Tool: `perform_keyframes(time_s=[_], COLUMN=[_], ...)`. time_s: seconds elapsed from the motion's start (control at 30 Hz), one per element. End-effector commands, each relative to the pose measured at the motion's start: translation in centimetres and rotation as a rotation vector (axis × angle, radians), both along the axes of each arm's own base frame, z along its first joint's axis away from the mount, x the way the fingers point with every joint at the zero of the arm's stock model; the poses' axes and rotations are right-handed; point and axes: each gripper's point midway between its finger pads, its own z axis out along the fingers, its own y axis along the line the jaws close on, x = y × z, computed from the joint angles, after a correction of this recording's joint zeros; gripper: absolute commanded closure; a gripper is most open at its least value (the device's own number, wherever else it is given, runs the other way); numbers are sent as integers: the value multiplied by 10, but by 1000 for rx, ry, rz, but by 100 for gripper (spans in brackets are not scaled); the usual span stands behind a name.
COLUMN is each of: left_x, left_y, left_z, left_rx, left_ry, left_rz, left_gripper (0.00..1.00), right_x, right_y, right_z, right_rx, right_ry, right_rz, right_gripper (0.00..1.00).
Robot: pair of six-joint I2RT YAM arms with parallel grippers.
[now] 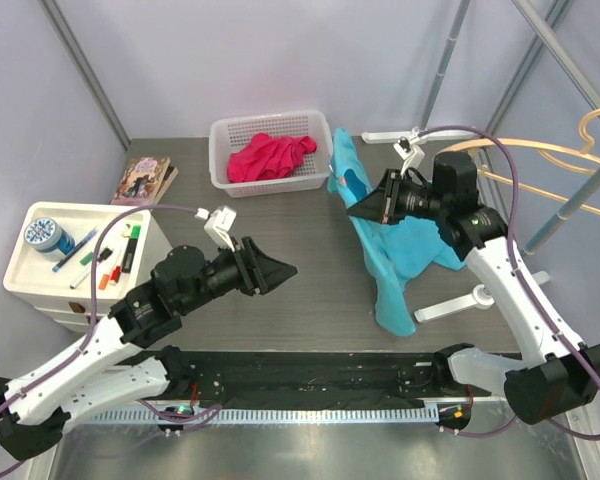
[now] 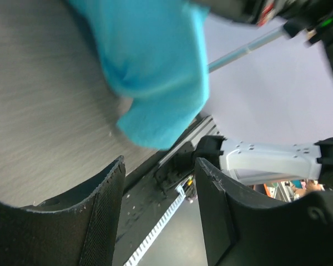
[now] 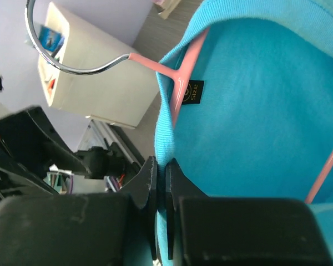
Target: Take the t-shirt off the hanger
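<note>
The hanger's chrome hook (image 3: 72, 66) sticks out bare from the t-shirt's neckline to its left in the top view. My left gripper will move up, outward and across to the hook next.
A turquoise t-shirt (image 1: 395, 250) hangs on a pink hanger (image 3: 180, 83) with a chrome hook (image 3: 72, 66), held up over the right half of the table. My right gripper (image 1: 358, 208) is shut on the shirt's neckline edge (image 3: 164, 149), just below the hanger's neck. The shirt's lower end touches the table (image 1: 392, 318). My left gripper (image 1: 280, 270) is open and empty, left of the shirt, with its jaws pointing toward it. In the left wrist view the shirt (image 2: 150, 66) hangs ahead, beyond the fingers (image 2: 102, 221).
A white basket (image 1: 270, 150) with a red garment (image 1: 270, 157) stands at the back. A white drawer unit (image 1: 80, 255) with pens and a blue-and-white jar is at the left, a book (image 1: 145, 180) behind it. A rack stand (image 1: 470, 298) and spare hangers (image 1: 580, 165) are at the right.
</note>
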Motion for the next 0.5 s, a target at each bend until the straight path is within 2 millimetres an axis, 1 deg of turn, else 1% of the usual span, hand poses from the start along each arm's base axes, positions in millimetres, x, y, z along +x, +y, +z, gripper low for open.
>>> perform_keyframes(time_s=[0.0,0.03,0.07,0.13,0.17,0.2,0.23,0.27,0.33,0.4,0.47], left_x=[9,13,16,26,29,39,43,46,53,60,66], left_y=[-18,-20,-20,-29,-30,-34,-35,-37,-44,-46,-47], left_z=[77,83,103,111,123,124,125,131,127,123,119], left_rx=[-89,-86,-100,-95,-106,-101,-99,-101,-81,-70,-69], left_ry=[-192,-204,-241,-255,-279,-284,-286,-298,-293,-282,-273], left_rz=[-46,-40,-30,-21,-11,21,34,44,46,71,95], left_gripper=[46,46,46,46,46,46,45,45,46,46,46], right_x=[-15,-17,-21,-25,-27,-33,-33,-34,-36,-39,-44], right_y=[17,20,25,29,32,37,39,41,44,46,50], right_z=[25,23,22,20,20,20,20,21,19,22,19], right_rx=[137,164,167,152,147,145,144,145,142,156,159], right_ry=[-128,-110,-109,-112,-114,-113,-113,-114,-109,-110,-106], right_rz=[143,152,168,166,172,188,185,184,178,181,195], right_gripper=[99,99,99,99,99,99,99,99,99,99,99])
